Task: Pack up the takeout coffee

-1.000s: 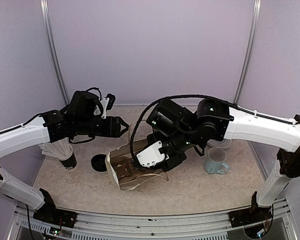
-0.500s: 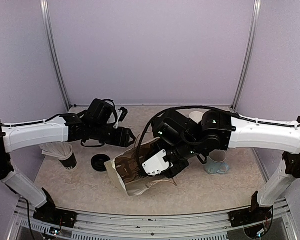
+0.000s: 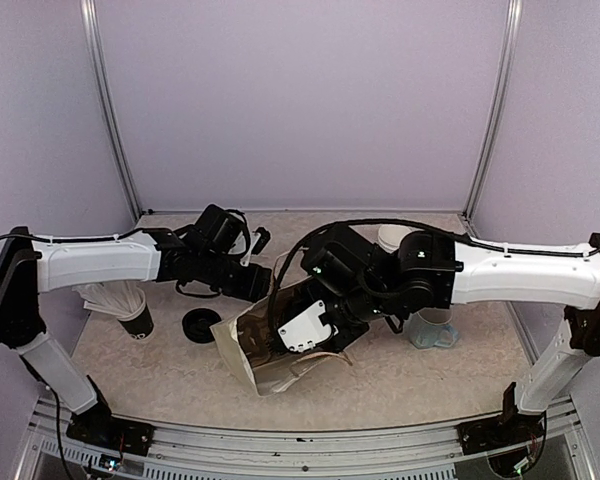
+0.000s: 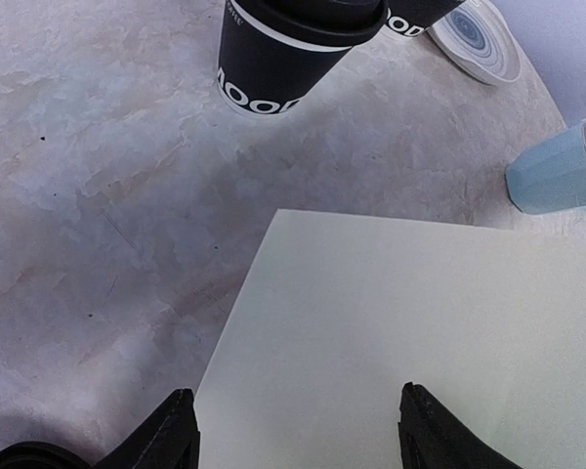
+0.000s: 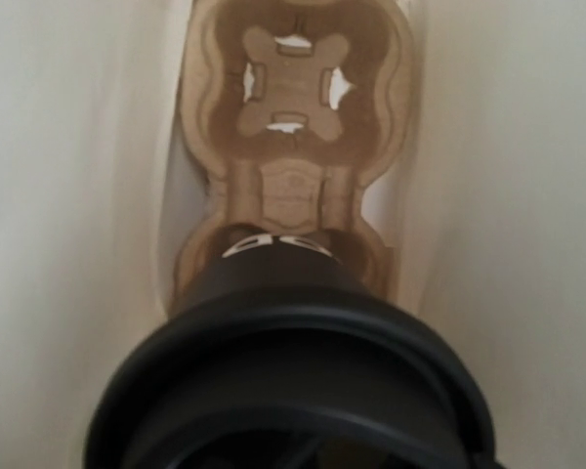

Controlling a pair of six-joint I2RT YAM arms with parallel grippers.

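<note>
Next I will turn my right gripper to point down, swinging cup and bag upright, and release the cup in the carrier's near pocket (image 5: 357, 258), because the bag lies sideways.
A white paper bag (image 3: 280, 372) lies on its side mid-table, mouth toward the right arm. My right gripper (image 3: 283, 340) reaches into it, shut on a lidded black takeout coffee cup (image 5: 293, 371). The cup's base sits at the near pocket of a brown cardboard carrier (image 5: 293, 127) inside the bag; the fingers are hidden behind the lid. My left gripper (image 4: 298, 401) hovers open over the bag's flat upper side (image 4: 420, 322), at its far edge (image 3: 265, 288). Two more black cups (image 4: 293, 54) (image 4: 420, 15), one lidded and one open, stand beyond the bag.
A loose black lid (image 3: 198, 323) lies left of the bag. A black cup full of white sticks (image 3: 135, 320) stands at the far left. A light-blue mug (image 3: 435, 325) lies right of the bag, and a white saucer (image 4: 474, 39) sits behind.
The left arm has swung right and down to the bag's far edge. The right arm has pushed the cup deeper into the bag, which tipped a little.
</note>
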